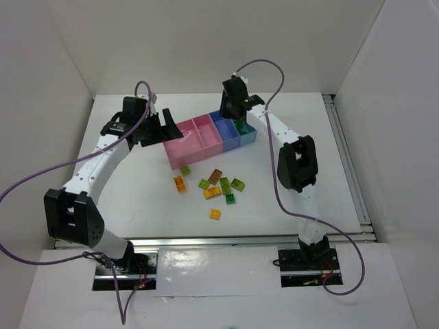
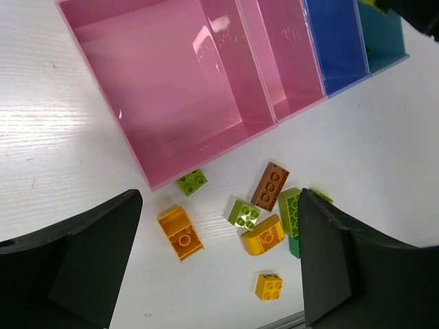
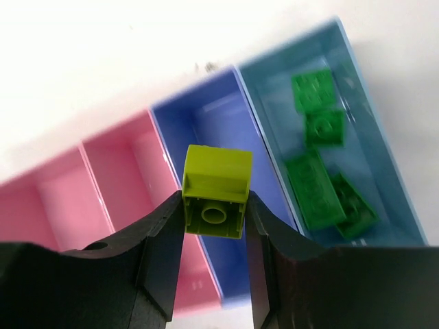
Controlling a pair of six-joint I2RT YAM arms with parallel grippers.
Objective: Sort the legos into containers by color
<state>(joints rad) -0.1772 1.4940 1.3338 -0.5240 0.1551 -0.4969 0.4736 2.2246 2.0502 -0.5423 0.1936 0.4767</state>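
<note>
I need to lower my right gripper next over the bottom of the empty dark blue bin [image 1: 223,127] [image 3: 225,126] below it. Then I need to release the lime lego there, apart from the dark green ones.
My right gripper [image 3: 215,212] is shut on a lime green lego [image 3: 216,181], held underside up above the dark blue bin [image 3: 226,123] of the containers. Several dark green legos [image 3: 322,178] lie in the light blue bin [image 3: 384,185]. Both pink bins [image 2: 178,89] look empty. My left gripper [image 2: 219,205] hangs open over the loose legos, with nothing between its fingers. Under it lie an orange lego [image 2: 180,234], a lime one [image 2: 243,214], a brown one [image 2: 270,186] and a second orange one [image 2: 263,234]. In the top view the right gripper [image 1: 236,103] is over the bin row [image 1: 206,137] and the left gripper [image 1: 154,128] is at its left end.
The loose legos [image 1: 216,188] are scattered in front of the bins, with one orange brick [image 1: 215,214] lying nearest the arms. White walls enclose the table on three sides. A metal rail [image 1: 350,171] runs along the right edge.
</note>
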